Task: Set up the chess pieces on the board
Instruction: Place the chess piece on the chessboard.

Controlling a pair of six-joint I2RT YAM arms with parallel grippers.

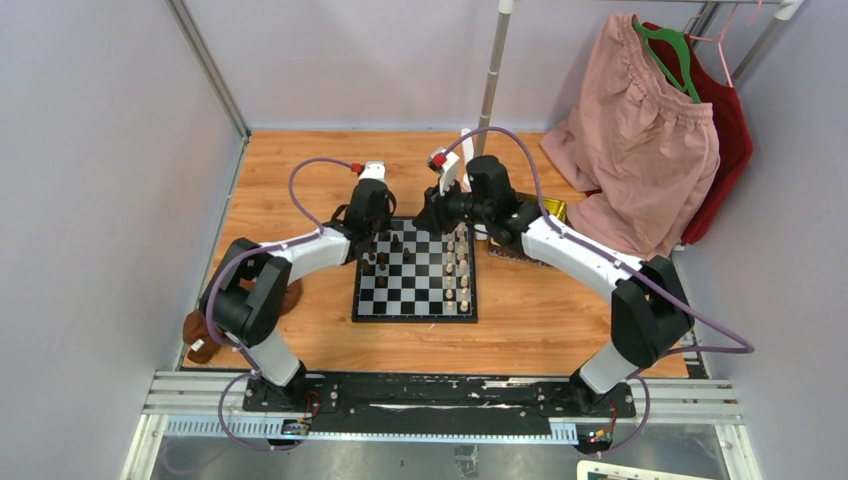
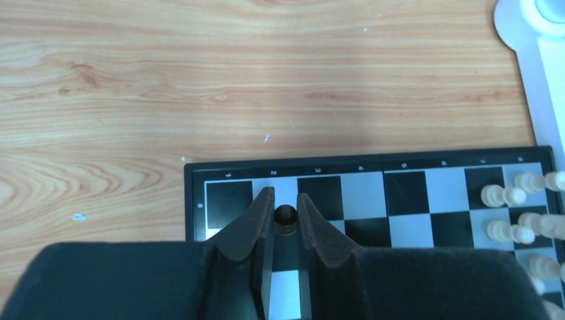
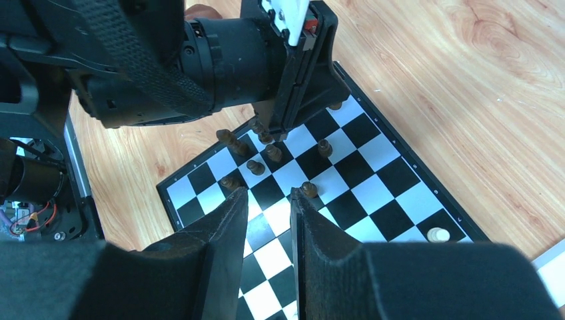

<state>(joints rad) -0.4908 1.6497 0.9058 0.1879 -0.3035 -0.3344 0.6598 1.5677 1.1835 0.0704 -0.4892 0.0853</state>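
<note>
My left gripper brings its dark piece down onto the white square beside the board's far dark corner square next.
The board [image 1: 418,302] lies on the wooden table between my arms. Dark chess pieces [image 1: 383,262] stand along its left side and cream-white pieces [image 1: 461,272] along its right side. My left gripper [image 1: 377,246] is over the board's far left corner. In the left wrist view it [image 2: 285,204] is shut on the round head of a dark piece [image 2: 286,216], near the board's corner squares. My right gripper [image 3: 268,194] is open and empty above the board, with dark pieces [image 3: 255,167] just ahead and a lone white piece [image 3: 438,235] at the right.
Pink and red garments [image 1: 640,130] hang at the back right. A gold tray [image 1: 548,208] peeks out behind the right arm. A brown object [image 1: 200,335] lies at the table's left edge. A white stand base [image 2: 536,40] sits beyond the board.
</note>
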